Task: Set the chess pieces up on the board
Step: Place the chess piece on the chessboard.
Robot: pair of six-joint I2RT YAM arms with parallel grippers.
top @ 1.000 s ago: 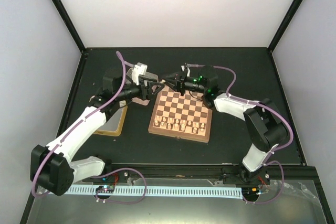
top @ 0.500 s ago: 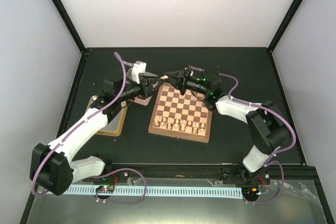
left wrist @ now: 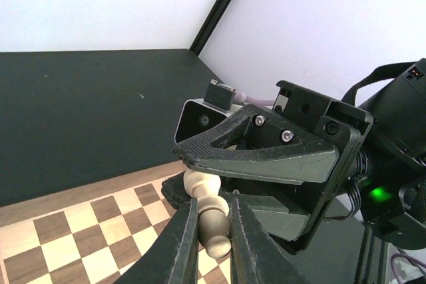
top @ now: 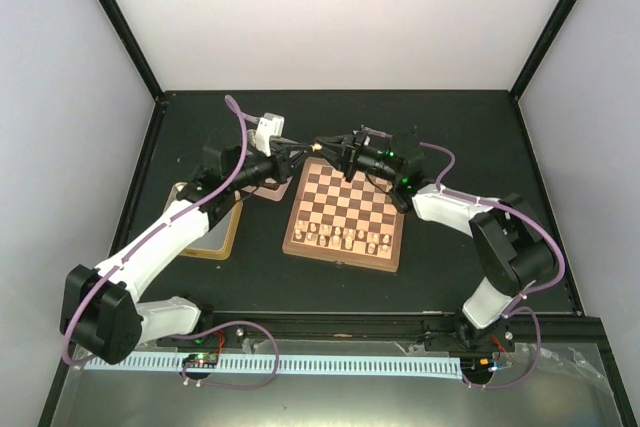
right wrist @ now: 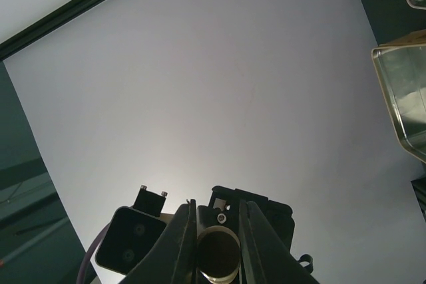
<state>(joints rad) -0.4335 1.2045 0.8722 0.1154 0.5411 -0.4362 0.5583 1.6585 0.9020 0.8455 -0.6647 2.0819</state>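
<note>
The left gripper will next move back, turn its fingers downward and come down onto the empty near-row square to release, because cream pieces stand on both sides.
A pale cream chess piece [left wrist: 212,221] hangs in the air over the far edge of the board [top: 350,197], held from both sides. My left gripper [left wrist: 212,204] is shut on its upper stem. My right gripper [left wrist: 266,157] faces it and clamps the piece's base end. In the right wrist view, the piece's round base [right wrist: 218,255] sits between the fingers of my right gripper [right wrist: 218,221]. From above, the left gripper [top: 303,151] and right gripper [top: 327,144] meet tip to tip. Several cream pieces [top: 345,237] stand on the board's two near rows.
A gold-sided metal tin tray [top: 210,232] lies left of the board under the left arm. Another tin half [right wrist: 406,91] shows at the right wrist view's edge. Black table and black frame posts surround the board.
The left gripper has moved right to meet the right gripper and shut its jaws on the cream piece. The right gripper stayed shut, shifting slightly away from the board.
</note>
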